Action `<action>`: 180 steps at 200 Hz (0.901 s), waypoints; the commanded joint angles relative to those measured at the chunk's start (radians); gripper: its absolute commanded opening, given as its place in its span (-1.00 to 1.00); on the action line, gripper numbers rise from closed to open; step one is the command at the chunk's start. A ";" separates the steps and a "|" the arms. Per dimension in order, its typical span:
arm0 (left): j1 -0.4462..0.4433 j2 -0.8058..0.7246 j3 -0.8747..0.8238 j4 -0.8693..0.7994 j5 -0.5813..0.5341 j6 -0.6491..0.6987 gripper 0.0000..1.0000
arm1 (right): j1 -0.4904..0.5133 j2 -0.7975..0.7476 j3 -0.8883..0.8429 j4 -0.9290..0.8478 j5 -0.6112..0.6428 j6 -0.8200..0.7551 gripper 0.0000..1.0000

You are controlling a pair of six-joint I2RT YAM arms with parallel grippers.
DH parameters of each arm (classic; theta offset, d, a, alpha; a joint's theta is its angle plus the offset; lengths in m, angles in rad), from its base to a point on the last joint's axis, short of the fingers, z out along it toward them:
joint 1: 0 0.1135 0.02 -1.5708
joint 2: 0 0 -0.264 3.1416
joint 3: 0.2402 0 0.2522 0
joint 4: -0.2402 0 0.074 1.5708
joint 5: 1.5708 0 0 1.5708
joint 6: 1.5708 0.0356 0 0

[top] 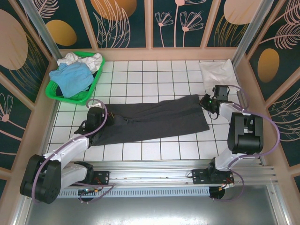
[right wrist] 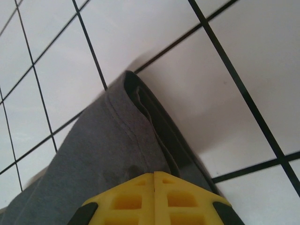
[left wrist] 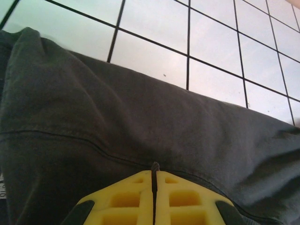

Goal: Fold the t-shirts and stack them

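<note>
The shirt's layered hem moves a little back in my right gripper next and comes free there, since the dark shirt already lies stretched across the table's tiles.
A dark charcoal t-shirt point(top: 154, 119) lies stretched in a long band across the middle of the tiled table point(top: 140, 79). My left gripper point(top: 96, 117) is at the shirt's left end. Its yellow fingers point(left wrist: 136, 197) are shut, with a sliver of the dark cloth point(left wrist: 140, 117) pinched between the tips point(left wrist: 153, 171). My right gripper point(top: 206, 102) is at the right end, shut point(right wrist: 154, 174) on the shirt's layered hem point(right wrist: 140, 108). A white t-shirt point(top: 218, 71) lies folded at the back right. A light blue t-shirt point(top: 72, 77) and a white one point(top: 84, 59) are heaped in the basket.
The green plastic basket point(top: 89, 96) stands at the back left corner. Patterned walls close in the table on three sides. Bare tiles lie in front of the dark shirt and between it and the back wall.
</note>
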 commanded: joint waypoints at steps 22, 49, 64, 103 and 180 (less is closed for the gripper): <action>-0.002 -0.037 -0.030 -0.035 -0.120 -0.045 -1.00 | -0.028 -0.060 -0.047 0.005 0.059 0.020 -1.00; -0.003 -0.023 -0.005 -0.067 -0.154 -0.060 -1.00 | -0.043 -0.106 -0.073 0.030 0.053 0.025 -1.00; -0.002 -0.004 0.002 -0.058 -0.135 -0.059 -1.00 | -0.042 -0.122 -0.075 0.018 0.060 0.023 -1.00; -0.002 0.015 -0.022 -0.048 -0.122 -0.053 -1.00 | -0.043 -0.096 -0.108 0.017 0.047 0.014 -1.00; -0.003 -0.064 -0.021 -0.115 -0.088 -0.049 -0.06 | 0.016 -0.181 -0.057 -0.118 0.149 0.018 -0.29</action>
